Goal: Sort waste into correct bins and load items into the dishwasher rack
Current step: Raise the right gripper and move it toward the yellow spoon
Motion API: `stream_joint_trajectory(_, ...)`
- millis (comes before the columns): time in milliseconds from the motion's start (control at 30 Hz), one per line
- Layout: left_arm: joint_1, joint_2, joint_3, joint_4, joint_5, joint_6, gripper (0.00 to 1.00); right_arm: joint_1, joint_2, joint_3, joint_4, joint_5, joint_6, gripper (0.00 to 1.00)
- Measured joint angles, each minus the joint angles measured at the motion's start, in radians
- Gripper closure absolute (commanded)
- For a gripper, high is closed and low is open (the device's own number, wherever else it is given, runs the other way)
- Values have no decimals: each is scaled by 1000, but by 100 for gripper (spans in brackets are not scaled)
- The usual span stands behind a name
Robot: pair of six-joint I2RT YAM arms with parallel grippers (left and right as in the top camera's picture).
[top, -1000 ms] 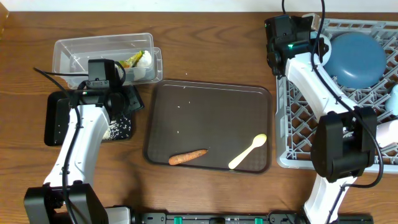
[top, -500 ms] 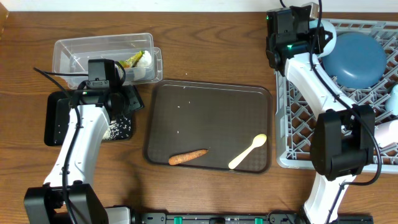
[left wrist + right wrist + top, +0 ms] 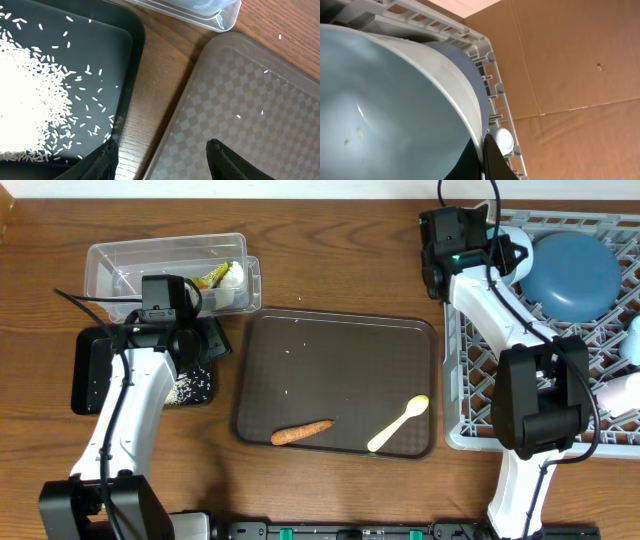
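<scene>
My right gripper needs to bring the light-blue bowl [image 3: 390, 100] down toward the rack's wires next to the dark-blue bowl and then let go of the light-blue bowl's rim.
My right gripper [image 3: 484, 156] is shut on the rim of a light-blue bowl [image 3: 390, 100], holding it tilted at the far left corner of the grey dishwasher rack [image 3: 480, 380], beside the dark-blue bowl [image 3: 575, 268]. My left gripper [image 3: 162, 160] stands open and empty above the gap between the black tray [image 3: 127, 60], which holds rice [image 3: 30, 100], and the brown tray [image 3: 240, 100]. On the brown tray lie an orange carrot [image 3: 302, 432] and a cream spoon [image 3: 398, 424]. White tissue [image 3: 233, 276] and a yellow-green wrapper [image 3: 212, 278] lie in the clear tub [image 3: 130, 265].
Loose rice grains dot the brown tray [image 3: 340, 370]. A pale-blue cup [image 3: 632, 340] and a pale cup [image 3: 620, 392] sit at the rack's right edge. Brown cardboard [image 3: 570, 75] stands behind the rack. Bare wood shows in front of the trays.
My right wrist has shifted slightly to the left with the bowl held in it. The left arm has not moved.
</scene>
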Motion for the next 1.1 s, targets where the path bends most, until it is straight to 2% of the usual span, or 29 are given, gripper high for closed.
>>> stream_joint_trajectory(300,0,0,0,1,0,0,41,80,8,5,-277,19,118,99)
stream_joint_trajectory(467,0,0,0,1,0,0,41,106,11,5,-428,-19,243,90)
stream_joint_trajectory(667,0,0,0,1,0,0,41,114,16,3,-487,-179,364,75)
stream_joint_trajectory(800,0,0,0,1,0,0,41,114,13,2,-476,-290,400,57)
stream_joint_trajectory(867,0,0,0,1,0,0,41,114,-1,0,-471,-325,409,52)
stream_joint_trajectory(933,0,0,0,1,0,0,41,114,-34,-2,-464,-367,415,42)
stream_joint_trajectory(1033,0,0,0,1,0,0,41,113,-101,-2,-445,-438,414,36)
stream_joint_trajectory(1100,0,0,0,1,0,0,41,112,-151,-2,-426,-502,409,26)
